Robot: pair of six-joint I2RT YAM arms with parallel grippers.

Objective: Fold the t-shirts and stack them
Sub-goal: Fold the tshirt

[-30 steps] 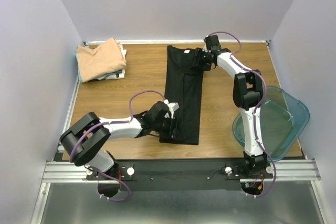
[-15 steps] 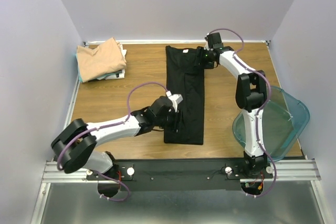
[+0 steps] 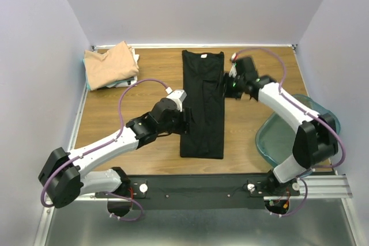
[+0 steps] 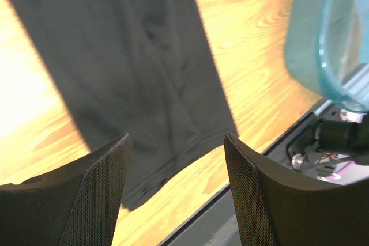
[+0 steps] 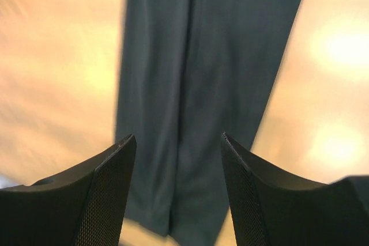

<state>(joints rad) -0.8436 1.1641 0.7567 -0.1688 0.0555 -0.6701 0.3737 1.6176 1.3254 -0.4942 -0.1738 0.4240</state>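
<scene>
My right gripper moves back and down onto the near hem corner of the black t-shirt by the bin next, since the t-shirt still lies full-length.
The black t-shirt lies flat on the table, folded into a long narrow strip running from the back to near the front edge. It also shows in the left wrist view and the right wrist view. My left gripper is open and empty, above the strip's left edge at its lower half. My right gripper is open and empty, just right of the strip's upper half. The tan t-shirt lies folded on paler shirts at the back left.
A clear teal plastic bin hangs over the table's right front edge; it also shows in the left wrist view. The metal front rail runs below the shirt's near end. Walls close off the back and sides.
Both grippers have let go of the black shirt. My left gripper has risen and moved back from its near corner. My right gripper has pulled forward from the collar end to the strip's right side.
</scene>
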